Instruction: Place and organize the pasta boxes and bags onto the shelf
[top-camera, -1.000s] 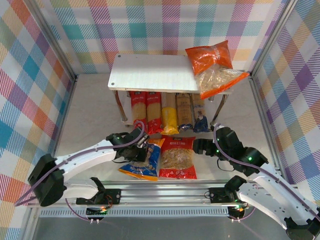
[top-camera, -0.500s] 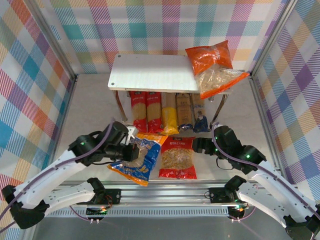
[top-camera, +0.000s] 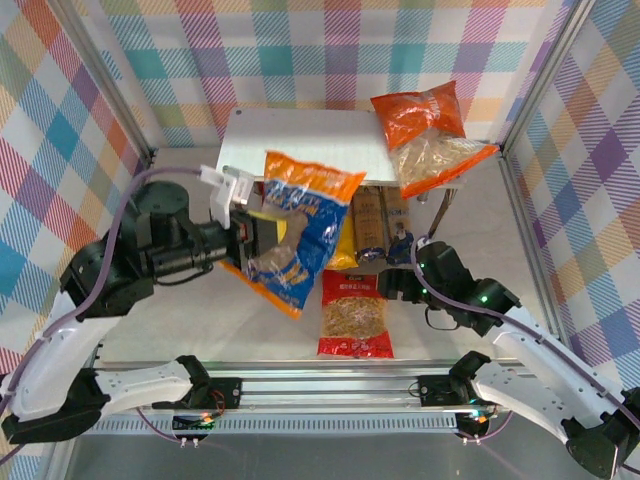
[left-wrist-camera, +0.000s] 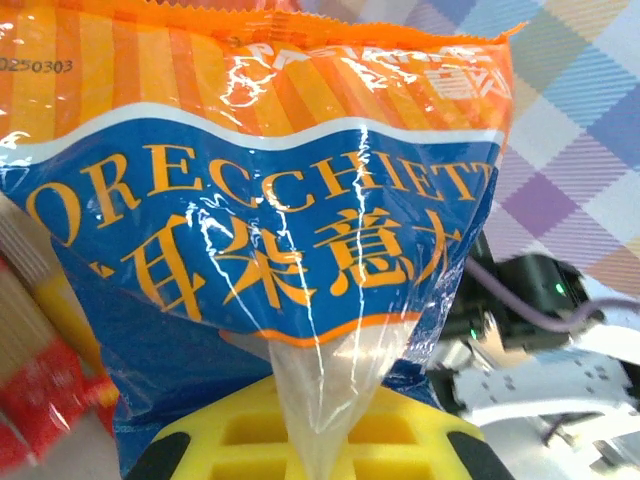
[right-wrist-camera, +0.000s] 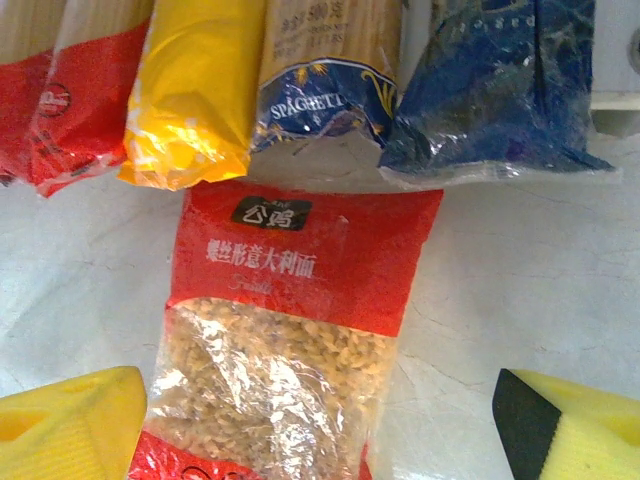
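Observation:
Next, the left gripper moves the blue-and-orange bag (top-camera: 300, 225) outward and releases it on the top board's bare end (top-camera: 262, 143), since that space lies outward of the gripper.
My left gripper (top-camera: 243, 236) is shut on the clear window in the middle of the blue-and-orange bag (top-camera: 300, 225), which hangs in the air in front of the shelf (top-camera: 300, 145). In the left wrist view that bag (left-wrist-camera: 280, 230) is pinched between my yellow fingers (left-wrist-camera: 230, 440). The red bag (top-camera: 355, 315) lies flat on the table. My right gripper (right-wrist-camera: 320, 430) hovers open above it, a finger on each side. The orange bag (top-camera: 425, 135) lies on the shelf's top board at the right. Red (right-wrist-camera: 70, 100), yellow (right-wrist-camera: 195, 90) and blue-ended pasta boxes (right-wrist-camera: 330, 80) lie side by side on the lower tier.
Plaid walls and metal corner posts (top-camera: 520, 200) close in the table. An aluminium rail (top-camera: 320, 385) runs along the near edge. Bare tabletop (top-camera: 180, 300) lies left of the shelf legs. The raised bag hides the left part of the lower tier from above.
My left arm has lifted the blue-and-orange bag off the table and swung it up in front of the shelf. The right gripper has shifted slightly left above the red bag.

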